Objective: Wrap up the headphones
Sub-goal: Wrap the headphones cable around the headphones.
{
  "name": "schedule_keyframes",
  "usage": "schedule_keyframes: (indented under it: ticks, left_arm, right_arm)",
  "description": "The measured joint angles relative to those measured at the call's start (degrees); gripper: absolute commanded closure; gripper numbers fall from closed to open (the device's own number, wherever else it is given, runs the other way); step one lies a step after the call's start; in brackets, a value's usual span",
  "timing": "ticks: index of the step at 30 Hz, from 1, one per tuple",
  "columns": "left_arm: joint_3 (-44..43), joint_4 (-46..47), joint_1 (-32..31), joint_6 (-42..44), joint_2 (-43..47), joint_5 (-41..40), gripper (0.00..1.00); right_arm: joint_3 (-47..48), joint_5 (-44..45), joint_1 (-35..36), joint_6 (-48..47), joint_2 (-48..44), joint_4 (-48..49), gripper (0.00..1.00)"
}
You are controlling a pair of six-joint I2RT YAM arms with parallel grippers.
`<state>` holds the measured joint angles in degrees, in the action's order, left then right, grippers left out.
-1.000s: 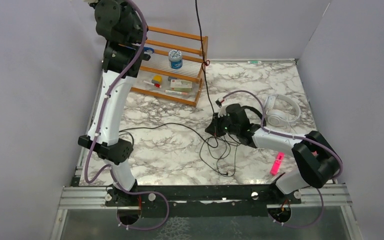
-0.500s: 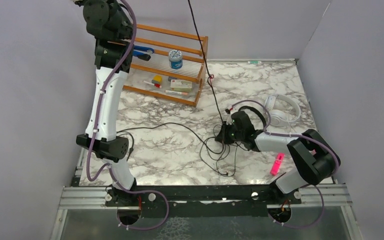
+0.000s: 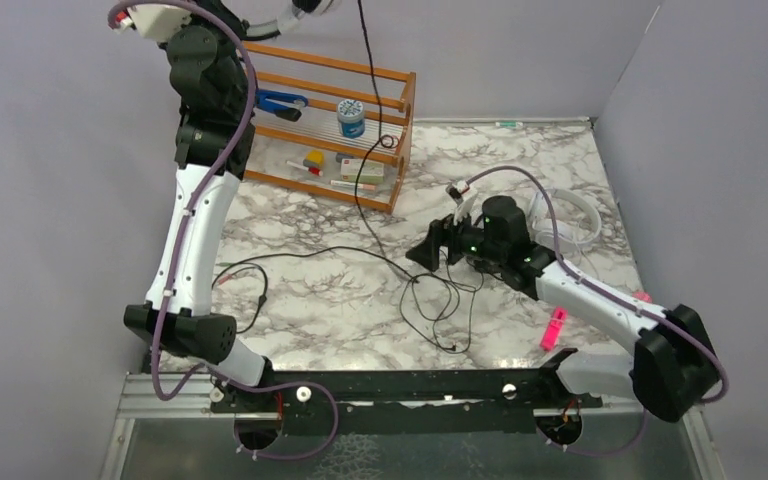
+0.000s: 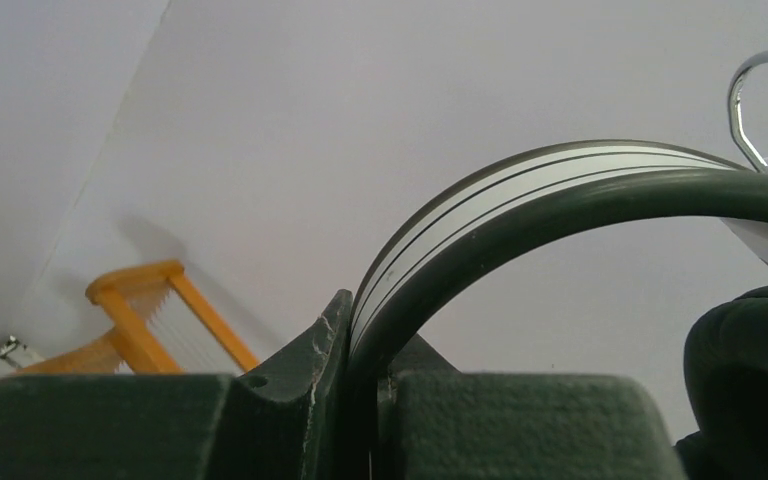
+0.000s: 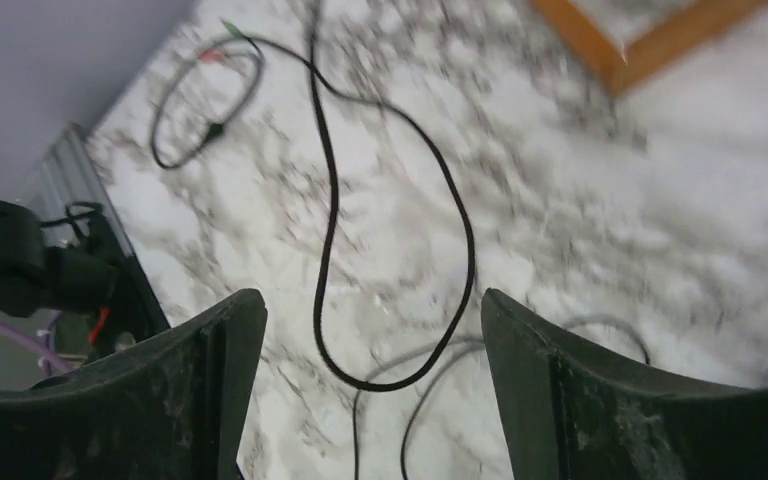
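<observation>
The black cord hangs clear of the tangle (image 3: 440, 300), outward of and above my right gripper, so my right gripper should next move up and outward to close on that hanging stretch (image 3: 376, 92).
My left gripper (image 4: 365, 330) is raised high at the back left and is shut on the headband (image 4: 520, 190) of the white headphones with black pads (image 3: 305, 6), mostly cut off at the top edge. Their black cord (image 3: 365, 80) hangs down past the rack to a loose tangle (image 3: 440, 300) on the marble table. My right gripper (image 3: 438, 243) hovers over that tangle, open, with nothing between its fingers; a cord loop (image 5: 400, 375) lies on the table below them. All-white headphones (image 3: 572, 212) lie at the right, partly hidden behind the right arm.
A wooden rack (image 3: 360, 100) at the back holds a jar (image 3: 351, 117), a blue stapler (image 3: 278, 101) and small items. A pink marker (image 3: 554, 327) lies near the right arm's base. Another small cord coil (image 3: 240, 285) lies at the left. Grey walls close in three sides.
My right gripper was shut low on the cords and now stands open, lifted and turned left. The left arm carried the headphones lower and left, dragging the hanging cord along.
</observation>
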<state>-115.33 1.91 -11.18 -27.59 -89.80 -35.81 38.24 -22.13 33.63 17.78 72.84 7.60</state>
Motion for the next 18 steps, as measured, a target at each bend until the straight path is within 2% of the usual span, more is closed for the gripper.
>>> schedule_keyframes:
  ticks: [4,8,18]
  left_arm:
    - [9.05,-4.48,-0.07,-4.00,5.18,3.93,1.00]
    - [12.70,-8.37,-0.02,-6.88,7.74,9.16,1.00]
    - [18.08,-12.11,-0.07,-10.43,11.89,17.66,1.00]
  right_arm:
    - [10.78,-4.66,0.02,-4.85,-3.85,-1.05,0.12]
    - [18.93,-9.16,0.02,-6.67,-3.45,-0.07,0.12]
    - [32.00,-17.42,0.11,-2.78,9.46,14.91,0.16]
